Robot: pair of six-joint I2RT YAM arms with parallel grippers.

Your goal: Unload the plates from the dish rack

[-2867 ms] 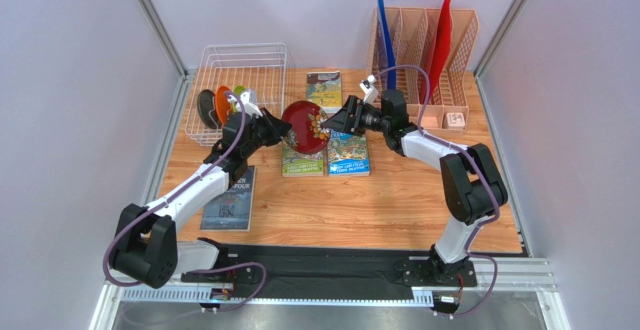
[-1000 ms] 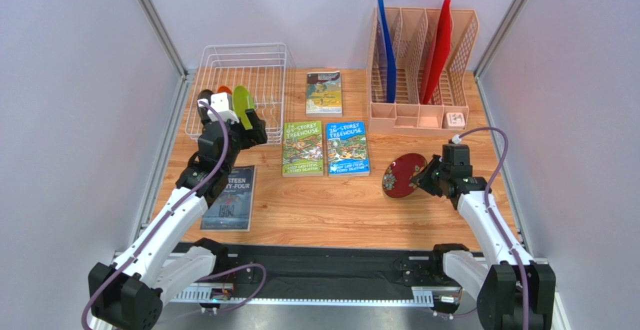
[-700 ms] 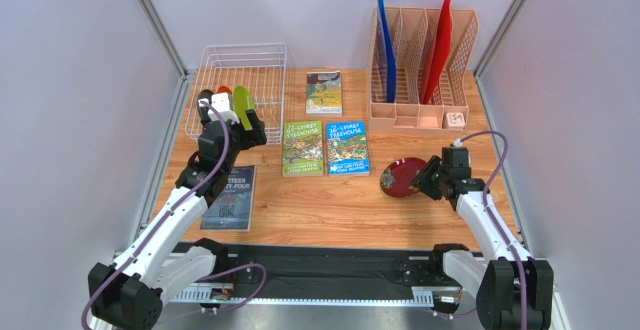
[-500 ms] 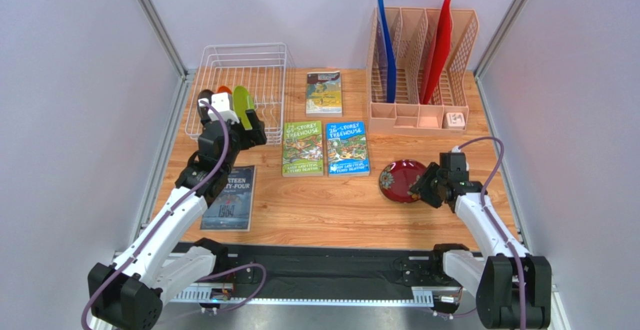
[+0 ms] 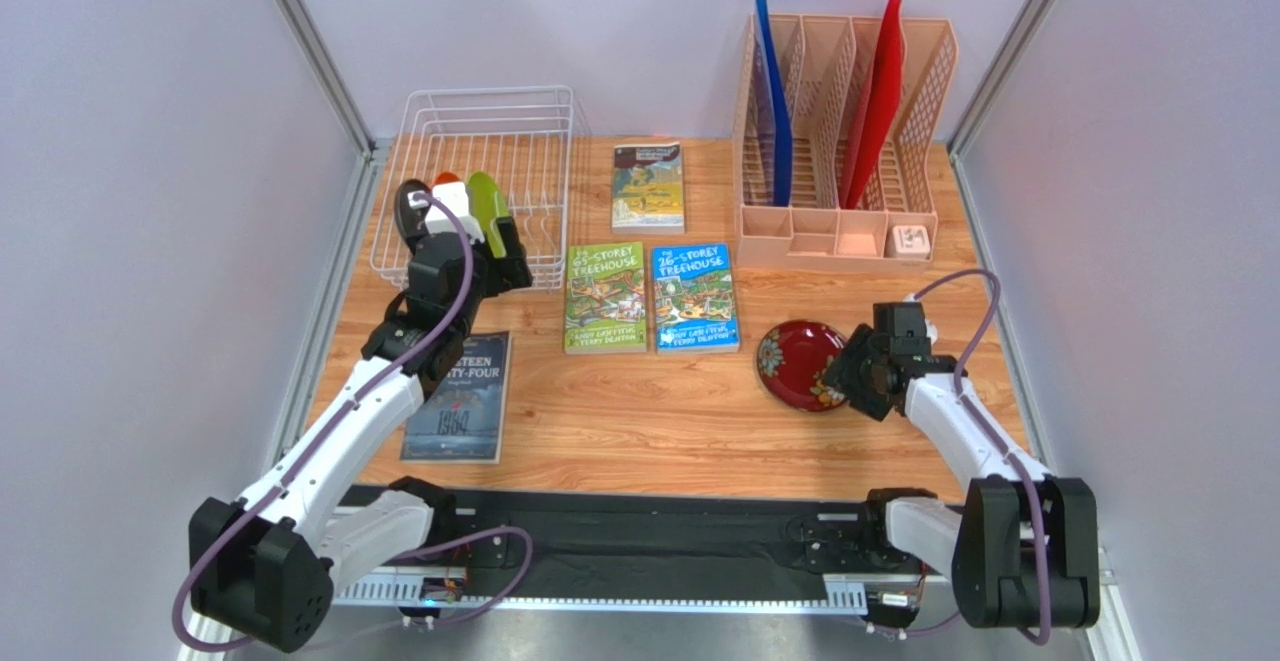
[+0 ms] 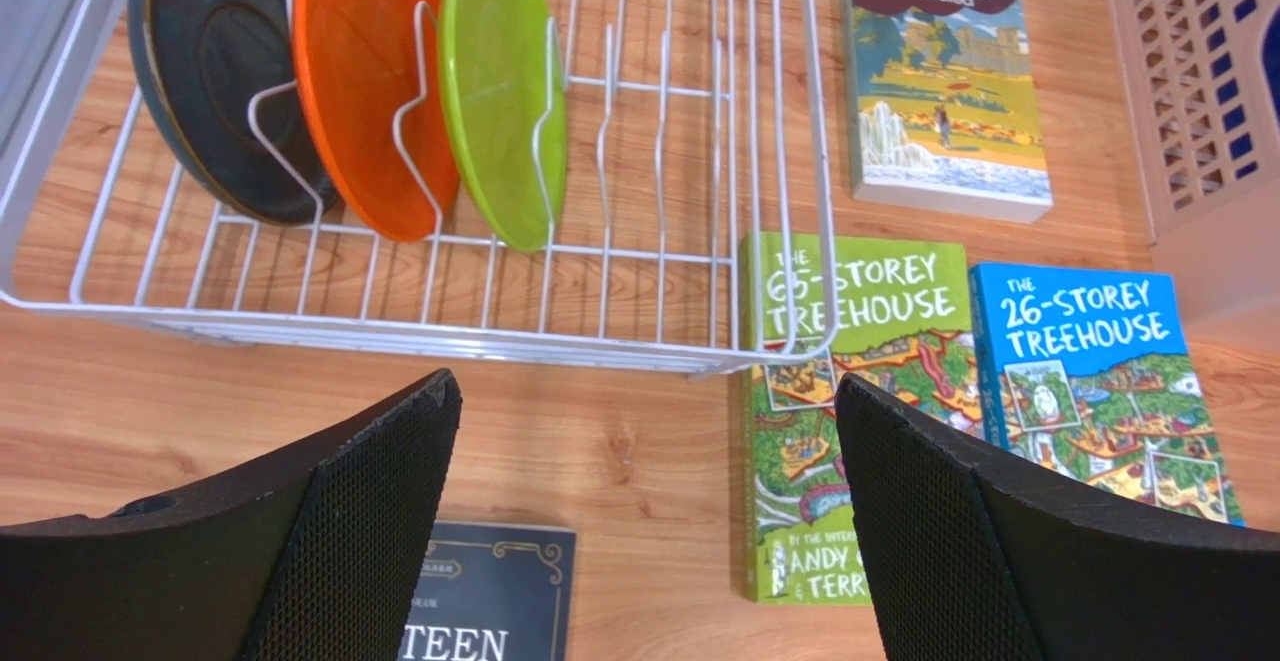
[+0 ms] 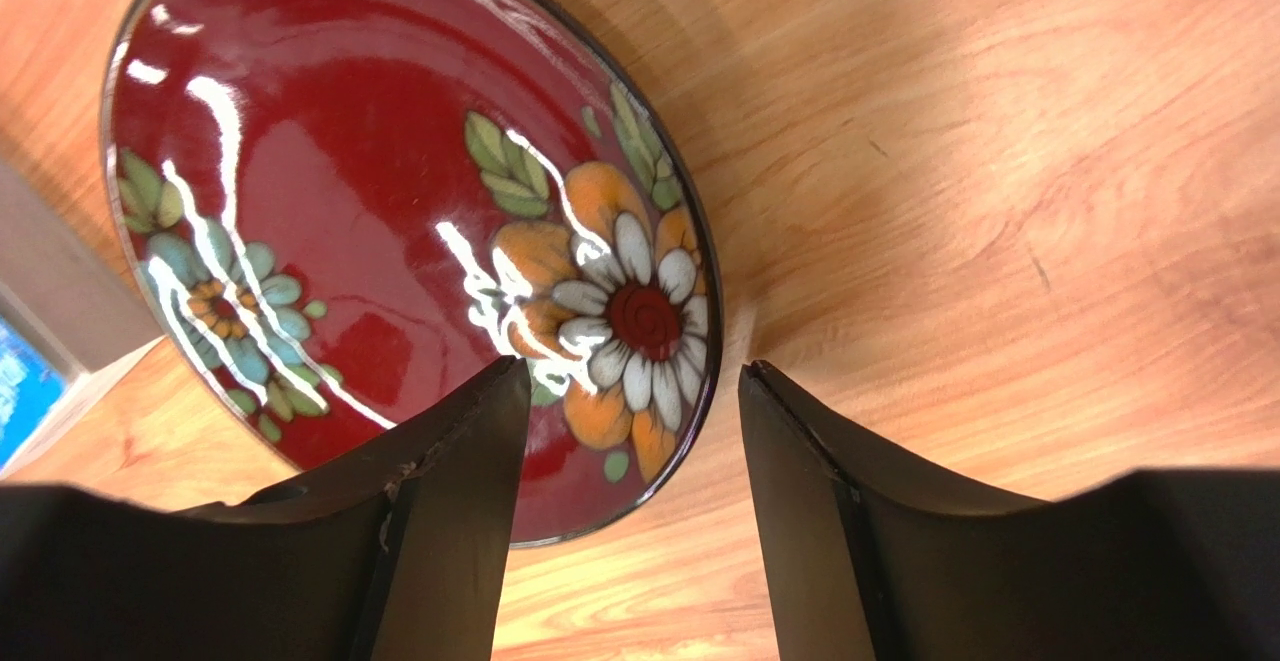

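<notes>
The empty wires beside the lime green plate leave room for fingers, so my left gripper needs to move outward over the rack's front bar and close on that plate's rim (image 5: 486, 199) (image 6: 455, 114).
The white wire dish rack (image 5: 489, 166) stands at the back left. In its prongs stand a dark grey plate (image 6: 211, 76), an orange plate (image 6: 368, 76) and a lime green plate (image 6: 504, 84), all upright. My left gripper (image 6: 643, 384) hovers wide open just in front of the rack (image 6: 451, 324), with nothing between its fingers. The dark red flowered plate (image 5: 789, 361) lies flat on the wood at the right. My right gripper (image 7: 631, 376) is open, with its jaws on either side of that plate's (image 7: 391, 211) near rim and not pressing on it.
A green book (image 5: 606, 297) and a blue book (image 5: 696, 297) lie mid-table, between the rack and the red plate. Another book (image 5: 648, 184) lies behind them, and a dark book (image 5: 460, 399) under my left arm. A peach organizer (image 5: 846, 136) with folders stands at the back right.
My right gripper has opened and let go of the dark red plate, which went from tilted to flat on the table. My left arm has moved aside and its gripper has opened.
</notes>
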